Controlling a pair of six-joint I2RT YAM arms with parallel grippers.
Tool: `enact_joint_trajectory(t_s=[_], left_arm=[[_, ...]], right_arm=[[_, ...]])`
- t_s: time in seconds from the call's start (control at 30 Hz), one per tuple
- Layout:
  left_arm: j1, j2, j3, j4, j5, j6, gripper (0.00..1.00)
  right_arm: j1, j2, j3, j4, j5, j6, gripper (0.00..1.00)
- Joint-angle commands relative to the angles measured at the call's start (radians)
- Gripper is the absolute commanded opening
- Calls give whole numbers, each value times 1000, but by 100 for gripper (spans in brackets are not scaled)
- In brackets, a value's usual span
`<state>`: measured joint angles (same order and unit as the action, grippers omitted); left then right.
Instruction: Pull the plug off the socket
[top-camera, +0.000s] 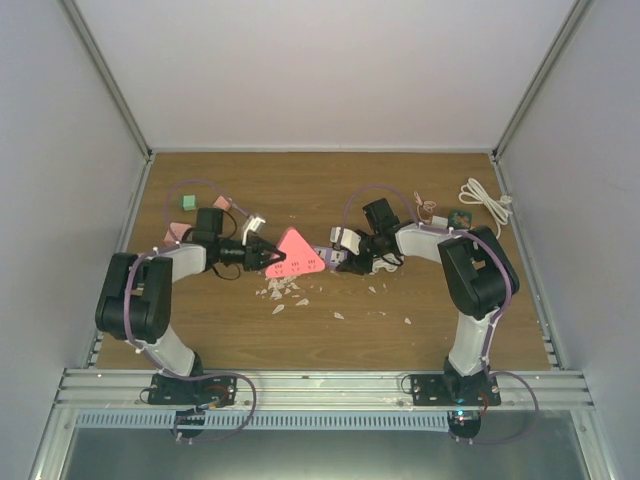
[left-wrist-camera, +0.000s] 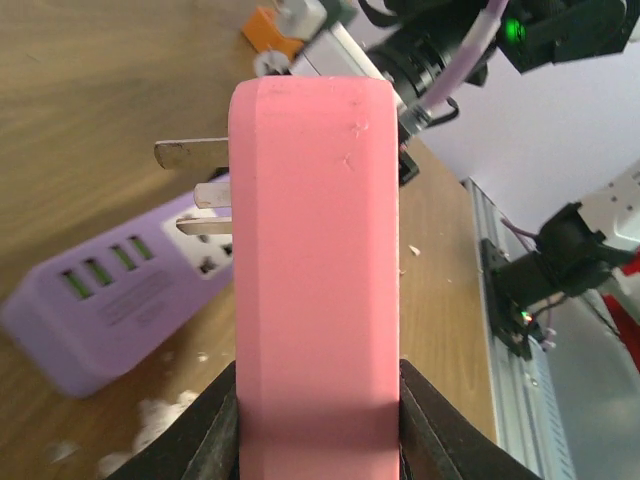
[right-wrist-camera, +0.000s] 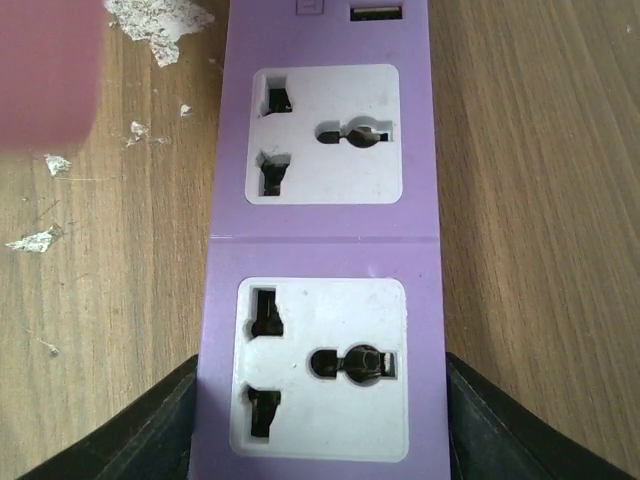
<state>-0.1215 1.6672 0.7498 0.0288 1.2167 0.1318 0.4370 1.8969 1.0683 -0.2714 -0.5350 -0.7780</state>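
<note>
The left gripper will next go up, away from the robot's base and away from the purple power strip (top-camera: 332, 260), and then lower the plug onto empty wood by the blocks.
My left gripper (top-camera: 268, 257) (left-wrist-camera: 318, 400) is shut on the pink plug (top-camera: 298, 255) (left-wrist-camera: 315, 250), one finger on each side. The plug's three bare metal prongs (left-wrist-camera: 190, 152) stick out in the air, clear of any outlet. Just beyond them lies the purple power strip (top-camera: 332, 260) (left-wrist-camera: 110, 300) (right-wrist-camera: 320, 240), both outlets in view empty. My right gripper (top-camera: 352, 262) (right-wrist-camera: 320, 400) is shut on that strip's sides and holds it on the table. A blurred pink corner of the plug (right-wrist-camera: 45, 70) shows at the upper left. The short orange socket (left-wrist-camera: 272, 30) (top-camera: 430, 211) lies farther off, past the right arm.
White crumbs (top-camera: 285, 292) (right-wrist-camera: 160, 20) litter the wood between the arms. A coiled white cord (top-camera: 485, 198) lies at the back right beside a small green item (top-camera: 460, 218). A green block (top-camera: 186, 201) and a pink block (top-camera: 175, 232) sit at the left. Walls enclose three sides.
</note>
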Motion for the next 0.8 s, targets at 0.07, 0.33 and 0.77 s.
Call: enact_joint_trajectory(t_s=[0.07, 0.33, 0.77], left_arm=[[153, -138, 55, -163, -21, 168, 7], [337, -74, 208, -405, -3, 309, 8], [354, 182, 539, -330, -41, 77, 10]], right_arm=[[-22, 18, 4, -71, 86, -17, 65], [-23, -3, 8, -69, 77, -5, 79], [-22, -63, 3, -49, 68, 19, 93]])
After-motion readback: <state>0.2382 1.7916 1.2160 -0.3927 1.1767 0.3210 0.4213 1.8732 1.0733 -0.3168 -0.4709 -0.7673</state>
